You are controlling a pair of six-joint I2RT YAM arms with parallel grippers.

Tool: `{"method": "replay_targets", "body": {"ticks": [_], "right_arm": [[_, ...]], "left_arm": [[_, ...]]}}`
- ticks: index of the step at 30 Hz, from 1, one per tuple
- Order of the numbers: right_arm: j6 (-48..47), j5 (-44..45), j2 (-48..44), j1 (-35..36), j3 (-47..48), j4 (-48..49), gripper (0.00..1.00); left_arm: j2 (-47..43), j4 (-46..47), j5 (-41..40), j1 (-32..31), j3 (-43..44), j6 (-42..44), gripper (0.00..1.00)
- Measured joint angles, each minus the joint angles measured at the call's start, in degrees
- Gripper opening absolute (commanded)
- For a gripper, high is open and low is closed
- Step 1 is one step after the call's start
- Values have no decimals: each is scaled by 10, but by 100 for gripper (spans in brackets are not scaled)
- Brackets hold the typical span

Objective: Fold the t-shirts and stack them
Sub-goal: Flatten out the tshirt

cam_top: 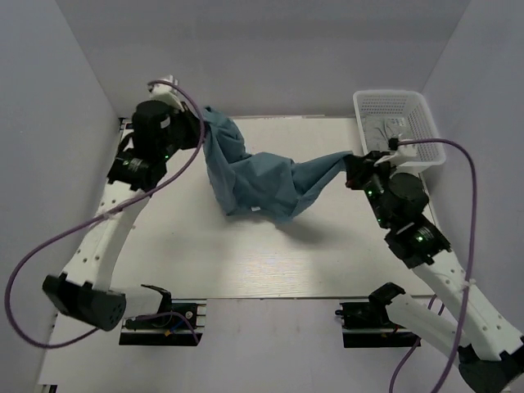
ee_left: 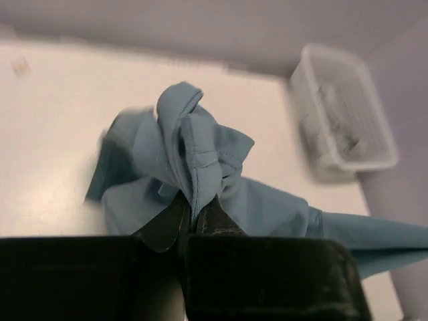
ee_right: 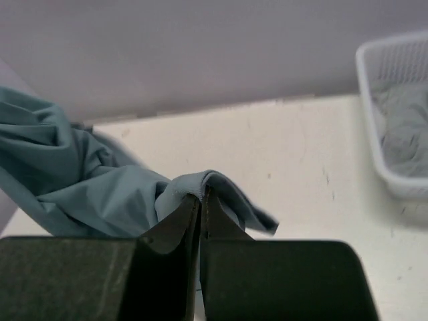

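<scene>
The left gripper moves to the left in the top view next, as the t-shirt sags bunched, then will open to release it while still high above the tabletop's far side.
One dusty teal-blue t-shirt [cam_top: 262,180] hangs bunched and twisted between my two grippers above the white table [cam_top: 246,262]. My left gripper [cam_top: 201,123] is at the back left, shut on a gathered fold of the t-shirt [ee_left: 194,167]; the jaws pinch a hemmed edge [ee_left: 197,204]. My right gripper [cam_top: 354,164] is at the right, beside the basket, shut on another hemmed edge of the t-shirt [ee_right: 194,184]. The cloth sags in the middle, clear of the table.
A white mesh basket [cam_top: 426,110] stands at the back right with grey cloth [ee_right: 404,130] inside. Grey walls close in the back and both sides. Purple cables [cam_top: 467,213] loop off both arms.
</scene>
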Motion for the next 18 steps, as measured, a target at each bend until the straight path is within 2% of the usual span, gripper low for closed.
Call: {"method": "replay_targets", "body": {"ticks": [4,9,13,18], "right_arm": [[-24,14,-31,0,84,-39,0],[-49,-11,-51,0,193,-84,0],[-61,-4,-65,0,276,-119,0],[-71,63,-108,0,287,-126,0]], "left_arm": [[-58,-23,-28,0,89,4,0],[-97,-63,-44,1,199,14,0],[-135,-91,-86,1,229,21,0],[-161,-136,-181,2,240,18,0]]}}
